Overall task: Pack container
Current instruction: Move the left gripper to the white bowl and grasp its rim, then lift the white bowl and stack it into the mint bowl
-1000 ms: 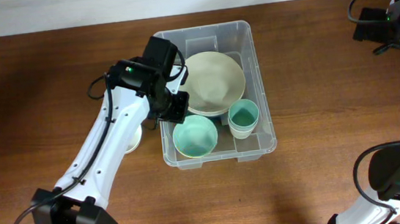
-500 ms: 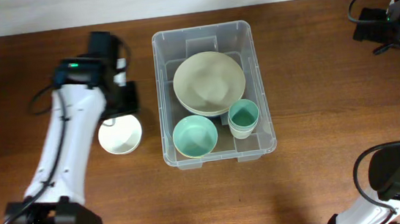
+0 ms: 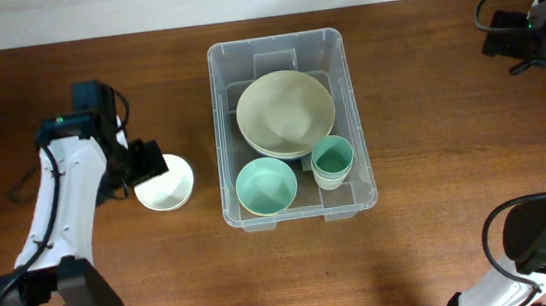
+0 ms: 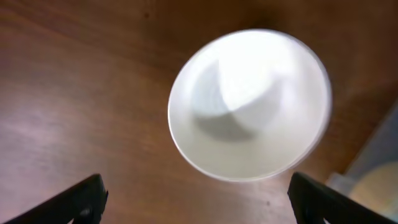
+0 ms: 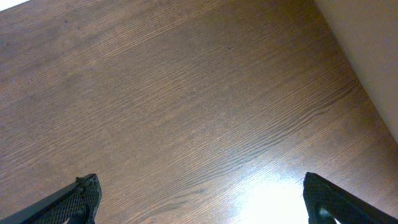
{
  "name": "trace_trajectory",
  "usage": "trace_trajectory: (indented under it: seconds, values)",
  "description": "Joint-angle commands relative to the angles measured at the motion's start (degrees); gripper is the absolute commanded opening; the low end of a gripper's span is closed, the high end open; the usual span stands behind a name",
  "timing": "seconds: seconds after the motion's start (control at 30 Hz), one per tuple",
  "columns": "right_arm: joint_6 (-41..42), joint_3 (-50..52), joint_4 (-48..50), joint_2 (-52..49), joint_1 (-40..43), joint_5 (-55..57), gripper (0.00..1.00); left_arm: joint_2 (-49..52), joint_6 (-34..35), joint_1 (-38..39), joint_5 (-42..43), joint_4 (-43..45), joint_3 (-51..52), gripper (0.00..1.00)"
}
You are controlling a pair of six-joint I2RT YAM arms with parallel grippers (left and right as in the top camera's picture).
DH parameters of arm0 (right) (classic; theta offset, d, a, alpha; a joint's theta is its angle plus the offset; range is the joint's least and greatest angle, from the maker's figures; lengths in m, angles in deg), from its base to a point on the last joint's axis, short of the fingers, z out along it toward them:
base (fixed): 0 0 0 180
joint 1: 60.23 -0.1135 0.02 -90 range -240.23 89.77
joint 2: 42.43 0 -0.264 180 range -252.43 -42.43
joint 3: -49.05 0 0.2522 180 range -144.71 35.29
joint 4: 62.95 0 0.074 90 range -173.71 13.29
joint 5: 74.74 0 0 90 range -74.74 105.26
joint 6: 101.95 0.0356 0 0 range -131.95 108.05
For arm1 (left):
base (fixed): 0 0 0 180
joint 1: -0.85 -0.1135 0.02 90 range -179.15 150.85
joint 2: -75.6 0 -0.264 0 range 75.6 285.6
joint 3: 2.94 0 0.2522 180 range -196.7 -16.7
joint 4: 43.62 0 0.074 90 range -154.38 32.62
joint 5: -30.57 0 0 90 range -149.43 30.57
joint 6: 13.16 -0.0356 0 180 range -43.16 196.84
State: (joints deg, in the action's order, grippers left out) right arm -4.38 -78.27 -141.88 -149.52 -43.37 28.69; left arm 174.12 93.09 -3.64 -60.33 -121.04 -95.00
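My left gripper's open fingers come down astride the white bowl's rim next, on the side away from the tub, since that part lies below them.
The container, a large clear plastic tub, stands mid-table and holds a beige bowl, a teal bowl and a teal cup. To its left a white bowl sits upright on the wood. My left gripper hovers at that bowl's left rim. In the left wrist view the white bowl lies just ahead of the left gripper, which is open with nothing between its fingers. My right gripper is open over bare wood, far from the tub.
The right arm stands at the table's far right corner, near the back edge. A corner of the tub shows at the right of the left wrist view. Brown wooden table all around.
My left arm has swung left out of the container and down beside the white bowl, and its jaws have opened wide. The right arm has not moved.
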Motion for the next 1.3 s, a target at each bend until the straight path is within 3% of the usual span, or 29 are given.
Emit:
trace_trajectory:
  seconds: [0.0,0.37,0.4,0.53,0.57,0.8,0.87,0.97,1.13,1.2,1.27]
  values:
    - [0.44,0.02,-0.02,-0.11,0.04,-0.11,0.99,-0.72,1.09,-1.73,2.62,3.43,4.76,0.95]
    - [0.44,0.02,-0.02,-0.11,0.04,-0.11,0.99,-0.72,1.07,-2.71,4.35,19.32,16.26,0.89]
    - [0.44,0.02,-0.02,-0.11,0.04,-0.11,0.99,-0.70,1.09,-2.71,4.37,20.24,16.87,0.85]
    - [0.44,0.02,-0.02,-0.11,0.04,-0.11,0.99,-0.70,1.09,-2.71,4.33,22.73,18.36,0.79]
    - [0.44,0.02,-0.02,-0.11,0.04,-0.11,0.99,-0.70,1.07,-2.71,4.35,23.54,18.82,0.73]
    - [0.44,0.02,-0.02,-0.11,0.04,-0.11,0.99,0.26,1.09,-2.71,4.13,24.24,19.56,0.69]
    - [0.44,0.02,-0.02,-0.11,0.04,-0.11,0.99,1.03,1.07,-2.71,4.13,24.28,19.56,0.62]
    - [0.44,0.02,-0.02,-0.11,0.04,-0.11,0.99,1.77,1.09,-2.71,4.13,24.57,19.56,0.38]
    - [0.44,0.02,-0.02,-0.11,0.04,-0.11,0.99,1.75,1.07,-2.78,3.61,25.99,18.95,0.07]
    - [0.44,0.02,-0.02,-0.11,0.04,-0.11,0.99,1.64,1.05,-2.82,2.34,25.90,17.94,0.01]
    - [0.44,0.02,-0.02,-0.11,0.04,-0.11,0.99,1.36,1.05,-2.82,1.36,25.46,16.48,0.01]
